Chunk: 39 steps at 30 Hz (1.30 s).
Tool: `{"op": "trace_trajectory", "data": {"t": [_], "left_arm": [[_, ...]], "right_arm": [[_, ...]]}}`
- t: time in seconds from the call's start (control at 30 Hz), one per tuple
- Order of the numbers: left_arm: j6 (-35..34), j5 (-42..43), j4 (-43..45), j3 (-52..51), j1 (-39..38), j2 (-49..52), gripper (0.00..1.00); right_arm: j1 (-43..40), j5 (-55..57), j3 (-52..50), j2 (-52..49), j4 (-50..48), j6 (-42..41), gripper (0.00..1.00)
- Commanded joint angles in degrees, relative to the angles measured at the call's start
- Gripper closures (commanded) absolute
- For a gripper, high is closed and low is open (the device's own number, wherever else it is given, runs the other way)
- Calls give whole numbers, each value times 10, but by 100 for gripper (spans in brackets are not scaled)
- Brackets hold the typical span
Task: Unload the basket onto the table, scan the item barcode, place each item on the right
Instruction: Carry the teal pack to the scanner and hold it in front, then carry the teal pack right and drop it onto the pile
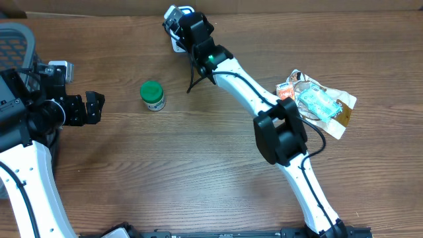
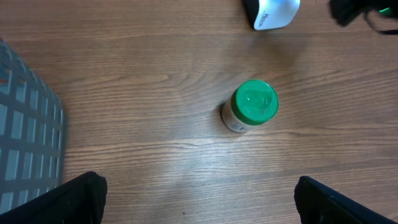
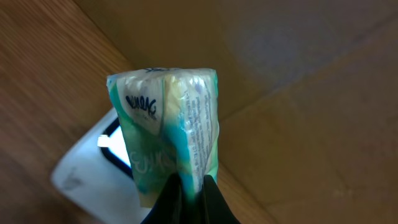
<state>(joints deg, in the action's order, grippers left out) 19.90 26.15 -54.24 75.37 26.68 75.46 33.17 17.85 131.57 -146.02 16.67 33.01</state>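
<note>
My right gripper should next travel to the right in the overhead view and go down onto the pile's far part (image 1: 305,84) to let go, because other packets lie there.
My right gripper (image 3: 189,186) is shut on the lower edge of a green and white packet (image 3: 165,124) and holds it upright. Behind and below the packet lies the white barcode scanner (image 3: 87,180) with its dark window. From overhead, the right gripper (image 1: 178,23) hangs over the scanner (image 1: 176,45) at the table's far edge; the packet is hidden there. A barcode cannot be made out on the packet. My left gripper (image 1: 99,108) stands open and empty at the left, short of a green-lidded bottle (image 1: 153,96). The left wrist view shows that bottle (image 2: 252,106) and the scanner (image 2: 270,14).
A pile of plastic-wrapped packets (image 1: 317,102) lies at the right of the table. A grey plastic basket (image 1: 16,39) stands at the left edge, also seen as a grey mesh surface (image 2: 25,143). A brown cardboard wall (image 3: 298,93) rises behind the scanner.
</note>
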Motion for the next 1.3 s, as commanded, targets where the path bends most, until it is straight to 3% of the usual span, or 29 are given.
{"op": "trace_trajectory", "data": {"t": [0.0,0.37,0.53,0.8,1.07,1.17,1.27], "left_arm": [[5,2,1,1,3,2,0],[5,2,1,1,3,2,0],[5,2,1,1,3,2,1],[5,2,1,1,3,2,0],[5,2,1,1,3,2,0],[5,2,1,1,3,2,1],[5,2,1,1,3,2,0]], "right_arm": [[2,-49,8,137,59,-160,96],[-92,-81,8,353,587,-568,96],[-174,-81,-6,347,731,-652,96],[-273,-122,-175,346,702,-659,96],[-321,-119,-342,346,560,-658,95],[-333,-120,-374,346,517,-655,83],[-338,-120,-386,346,501,-633,77]]}}
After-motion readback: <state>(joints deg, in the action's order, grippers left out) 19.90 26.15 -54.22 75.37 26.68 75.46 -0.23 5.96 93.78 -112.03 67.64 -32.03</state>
